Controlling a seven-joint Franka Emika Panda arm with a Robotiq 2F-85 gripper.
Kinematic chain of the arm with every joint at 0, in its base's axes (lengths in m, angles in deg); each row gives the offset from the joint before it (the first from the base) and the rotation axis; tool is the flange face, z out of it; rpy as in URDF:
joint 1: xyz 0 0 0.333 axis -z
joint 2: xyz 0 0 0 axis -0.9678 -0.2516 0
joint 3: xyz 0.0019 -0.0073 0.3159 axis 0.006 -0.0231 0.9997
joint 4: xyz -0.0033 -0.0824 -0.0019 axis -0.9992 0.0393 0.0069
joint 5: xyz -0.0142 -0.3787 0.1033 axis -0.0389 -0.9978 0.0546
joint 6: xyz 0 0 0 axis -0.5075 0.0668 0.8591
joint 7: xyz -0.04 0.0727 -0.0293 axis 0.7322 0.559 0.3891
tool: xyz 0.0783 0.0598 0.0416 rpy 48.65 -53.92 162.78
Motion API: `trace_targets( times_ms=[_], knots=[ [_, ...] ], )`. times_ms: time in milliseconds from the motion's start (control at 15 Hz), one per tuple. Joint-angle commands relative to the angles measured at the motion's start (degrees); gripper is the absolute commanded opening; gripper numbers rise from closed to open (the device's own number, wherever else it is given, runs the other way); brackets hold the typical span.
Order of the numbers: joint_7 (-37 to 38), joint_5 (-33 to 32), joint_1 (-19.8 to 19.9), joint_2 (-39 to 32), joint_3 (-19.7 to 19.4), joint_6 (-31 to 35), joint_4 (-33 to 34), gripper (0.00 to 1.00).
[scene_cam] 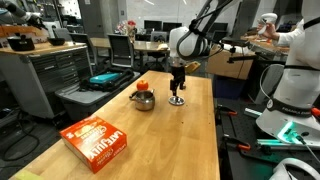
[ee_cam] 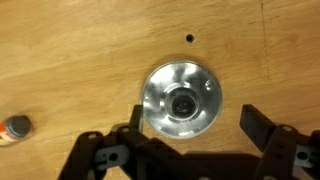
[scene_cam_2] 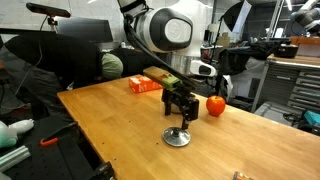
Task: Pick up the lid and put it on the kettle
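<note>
My gripper's fingers are still above the dark knob and spread far wider than it. They will lower onto the lid's centre and narrow around the knob.
The lid (ee_cam: 181, 98), a small round silvery disc with a dark knob, lies flat on the wooden table; it shows in both exterior views (scene_cam: 177, 101) (scene_cam_2: 177, 137). My gripper (ee_cam: 195, 125) is open and empty, hovering just above the lid, with its fingers either side of it and the lid nearer the left finger. It points straight down in both exterior views (scene_cam: 178, 88) (scene_cam_2: 183, 112). The kettle (scene_cam: 143, 98), shiny steel, stands apart from the lid with no lid on it. In an exterior view it sits behind the gripper (scene_cam_2: 216, 105).
An orange box (scene_cam: 97, 140) lies on the table near the front edge, also seen in an exterior view (scene_cam_2: 145, 84). A small grey-topped orange object (ee_cam: 14, 127) lies on the table to the lid's left. The table (scene_cam: 190, 140) is long and wooden.
</note>
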State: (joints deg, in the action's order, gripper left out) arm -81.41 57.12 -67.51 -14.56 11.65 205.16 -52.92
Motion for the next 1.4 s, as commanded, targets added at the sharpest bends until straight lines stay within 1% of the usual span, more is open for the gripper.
trace_targets(
  times_ms=[0, 733, 800, 867, 933, 1000, 1333],
  knots=[
    [-1.7, 1.85, 0.11, -1.74, 0.18, 2.11, 1.3, 1.0],
    [-1.96, 3.47, 1.04, -6.23, 0.25, 0.75, 4.71, 1.0],
    [-1.94, 3.65, 1.09, -6.52, 0.29, 0.7, 5.0, 0.98],
    [-1.88, 3.9, 1.12, -6.73, 0.34, 0.61, 5.25, 0.73],
    [-1.83, 4.0, 1.09, -7.0, 0.33, 0.59, 5.51, 0.73],
    [-1.69, 4.02, 1.04, -7.16, 0.28, 0.62, 5.66, 0.68],
    [-1.5, 3.73, 0.79, -7.46, 0.14, 0.64, 5.71, 0.28]
  ],
)
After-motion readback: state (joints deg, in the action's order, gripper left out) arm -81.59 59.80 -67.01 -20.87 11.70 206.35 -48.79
